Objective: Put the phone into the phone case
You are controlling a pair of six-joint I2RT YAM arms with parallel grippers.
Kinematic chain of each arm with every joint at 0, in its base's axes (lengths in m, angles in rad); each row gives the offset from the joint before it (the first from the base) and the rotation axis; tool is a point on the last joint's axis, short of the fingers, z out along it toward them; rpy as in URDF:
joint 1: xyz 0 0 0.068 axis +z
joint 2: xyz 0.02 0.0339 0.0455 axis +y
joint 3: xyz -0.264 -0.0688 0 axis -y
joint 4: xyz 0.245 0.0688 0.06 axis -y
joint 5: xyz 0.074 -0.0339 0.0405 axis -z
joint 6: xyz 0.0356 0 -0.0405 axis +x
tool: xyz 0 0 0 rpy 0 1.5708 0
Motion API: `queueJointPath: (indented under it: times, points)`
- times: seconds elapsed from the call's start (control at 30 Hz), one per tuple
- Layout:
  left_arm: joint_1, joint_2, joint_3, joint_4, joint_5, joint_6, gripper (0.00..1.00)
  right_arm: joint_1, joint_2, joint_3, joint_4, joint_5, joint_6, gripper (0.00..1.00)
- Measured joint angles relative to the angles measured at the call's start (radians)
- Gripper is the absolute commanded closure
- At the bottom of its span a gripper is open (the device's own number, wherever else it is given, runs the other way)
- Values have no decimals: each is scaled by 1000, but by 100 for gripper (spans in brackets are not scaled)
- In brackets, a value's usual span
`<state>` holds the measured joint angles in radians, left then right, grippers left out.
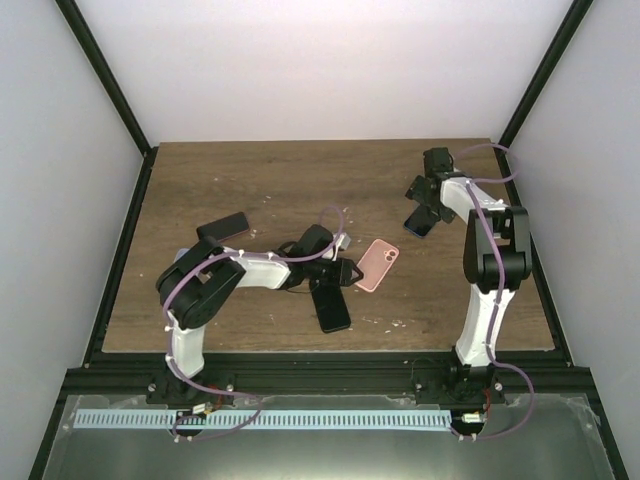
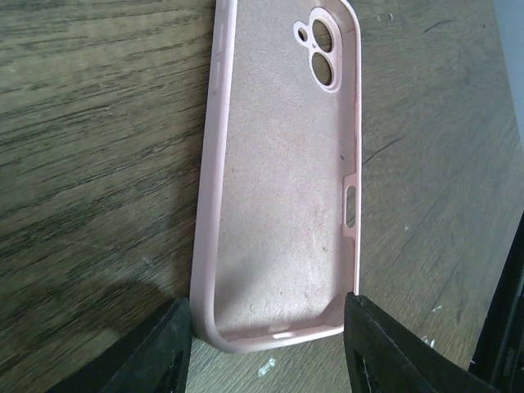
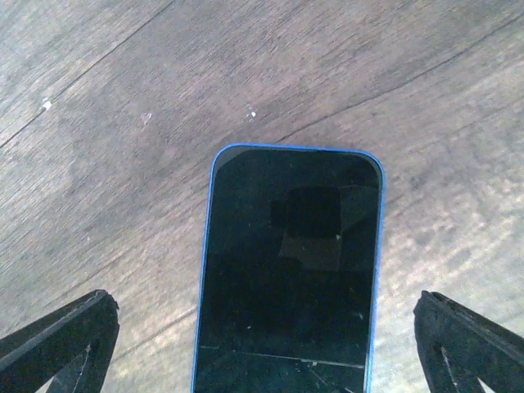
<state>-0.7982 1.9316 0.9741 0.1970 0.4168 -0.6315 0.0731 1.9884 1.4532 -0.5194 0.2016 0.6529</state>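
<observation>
My right gripper's wide-open fingers are still above the blue-edged phone, clear of both long sides. Next I should lower them around the phone and close them on its long sides.
The pink phone case [image 1: 379, 264] lies flat on the wooden table, inner side up, camera holes at its far end [image 2: 282, 164]. My left gripper [image 1: 348, 271] is at its near end. In the left wrist view the gripper [image 2: 267, 327] has its fingers [image 2: 164, 352] part open at the near rim of the case. A dark-screened phone with a blue rim [image 3: 286, 278] lies screen up at the back right [image 1: 421, 226]. My right gripper [image 1: 432, 203] hovers over it, wide open [image 3: 262, 327], with its fingertips [image 3: 74, 336] well clear of both sides.
A second dark phone [image 1: 333, 306] lies on the table just beside the left wrist, towards the front. A black oblong object [image 1: 222, 226] lies at the left. Black frame rails edge the table [image 1: 300, 180].
</observation>
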Motion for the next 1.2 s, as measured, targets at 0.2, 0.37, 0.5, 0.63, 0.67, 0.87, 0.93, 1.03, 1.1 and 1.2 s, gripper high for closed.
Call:
queueJointPath:
  times: [0.2,0.37,0.5,0.63,0.67,0.87,0.93,1.03,1.1,1.2]
  points:
    - [0,19,6,34,12,-39,46,0,116,121,-74,21,19,0]
    - [-1,24,7,44,14,-41,46,0,157,143,-131,39,31,0]
    - [-2,48,45,33,16,-23,46,0,172,145,-162,55,38,3]
    - [-4,75,90,13,15,-13,47,0,178,155,-169,62,39,8]
    - [-5,79,97,8,16,-12,47,0,178,155,-169,62,38,10]
    - [-5,82,99,4,30,-17,50,0,176,143,-143,55,10,22]
    - [-5,82,98,3,37,-20,50,0,165,121,-120,50,-12,24]
    - [-5,81,87,17,43,-23,51,-1,135,68,-72,34,-57,27]
    - [-5,77,73,34,47,-27,51,-2,111,28,-43,20,-90,27]
    - [-5,52,44,31,53,-36,50,-3,63,-47,-2,-12,-145,29]
